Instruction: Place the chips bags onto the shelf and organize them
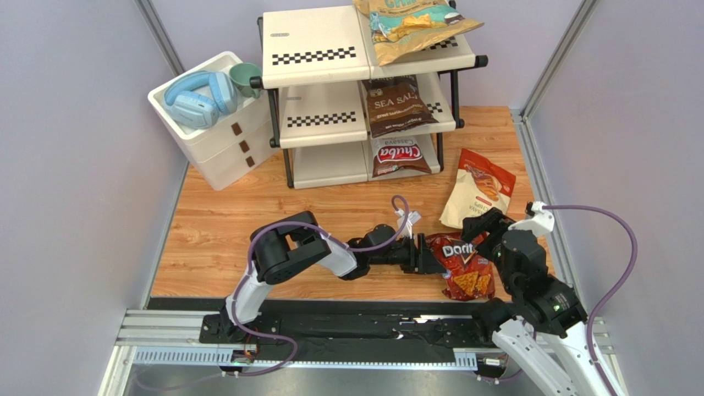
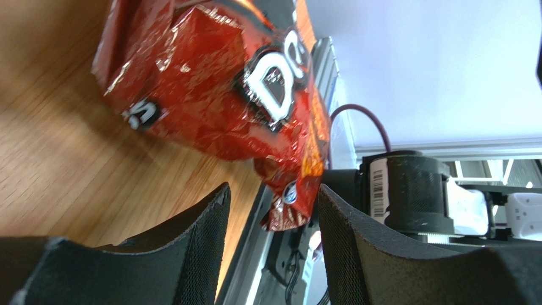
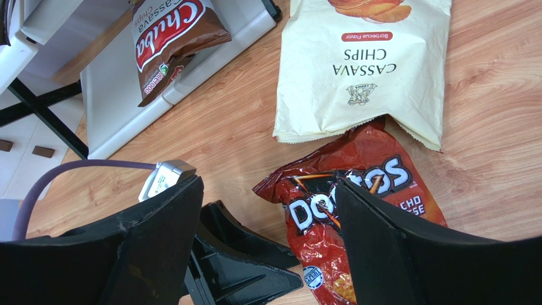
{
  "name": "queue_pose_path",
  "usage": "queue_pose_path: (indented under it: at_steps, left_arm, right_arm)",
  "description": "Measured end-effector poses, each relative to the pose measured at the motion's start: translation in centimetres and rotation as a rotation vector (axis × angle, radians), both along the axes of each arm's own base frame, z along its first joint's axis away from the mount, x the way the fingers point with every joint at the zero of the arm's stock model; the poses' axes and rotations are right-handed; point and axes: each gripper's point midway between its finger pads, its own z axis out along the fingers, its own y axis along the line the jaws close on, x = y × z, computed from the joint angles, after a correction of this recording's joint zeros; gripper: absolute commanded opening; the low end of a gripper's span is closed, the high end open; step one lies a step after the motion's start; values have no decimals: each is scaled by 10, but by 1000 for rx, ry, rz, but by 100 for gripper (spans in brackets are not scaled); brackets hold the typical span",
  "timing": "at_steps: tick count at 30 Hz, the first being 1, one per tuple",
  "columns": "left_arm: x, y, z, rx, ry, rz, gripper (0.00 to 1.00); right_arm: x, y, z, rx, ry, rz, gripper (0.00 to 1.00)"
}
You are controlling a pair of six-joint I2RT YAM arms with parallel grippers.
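Note:
The Doritos bag's crumpled edge lies right of my left gripper in the top view, between open fingers, so next my left gripper should push farther that way and close.
The red Doritos bag (image 1: pixel 461 264) lies on the wooden table near the front right. My left gripper (image 1: pixel 430 256) reaches across to its left edge and is open. In the left wrist view the bag (image 2: pixel 216 82) fills the space ahead, and one crumpled corner dips between my fingertips (image 2: pixel 210 210) with gaps on both sides. My right gripper (image 1: pixel 483 227) hovers open above the same bag (image 3: pixel 331 222). The cream cassava bag (image 1: pixel 478 188) lies flat just beyond. On the shelf (image 1: pixel 318 58) sit the tan-and-teal bag (image 1: pixel 413 25), the Sea Salt bag (image 1: pixel 398 103) and the Chuba bag (image 1: pixel 399 157).
A white three-drawer box (image 1: pixel 223 148) left of the shelf carries blue headphones (image 1: pixel 198 95) and a green cup (image 1: pixel 245 78). The left halves of the shelf tiers are bare. Grey walls close in both sides. The black arm rail (image 1: pixel 330 330) runs along the near edge.

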Motion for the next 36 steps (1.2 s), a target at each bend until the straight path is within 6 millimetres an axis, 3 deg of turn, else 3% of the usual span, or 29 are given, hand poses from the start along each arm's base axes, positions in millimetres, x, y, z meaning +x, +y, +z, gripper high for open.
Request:
queue_pose_path:
  at_steps: [14, 23, 26, 28, 30, 36]
  left_arm:
    - [1, -16, -11, -4, 36, -7, 59]
    - [-6, -44, 9, -61, 12, -33, 52]
    - [-4, -49, 13, -70, 6, -25, 42]
    - [-2, -49, 12, -68, 9, -14, 17]
    - [-1, -49, 9, -61, 19, -1, 0]
    - [-2, -33, -13, -12, 42, 31, 0]
  right_arm:
    - [-2, -1, 3, 9, -17, -1, 81]
    - [-2, -1, 2, 8, -16, -1, 81]
    - [-2, -1, 2, 7, -14, -1, 81]
    - [-1, -1, 2, 7, -13, 0, 81]
    - [-1, -1, 2, 6, -11, 0, 81]
    - [-1, -1, 1, 6, -10, 0, 82]
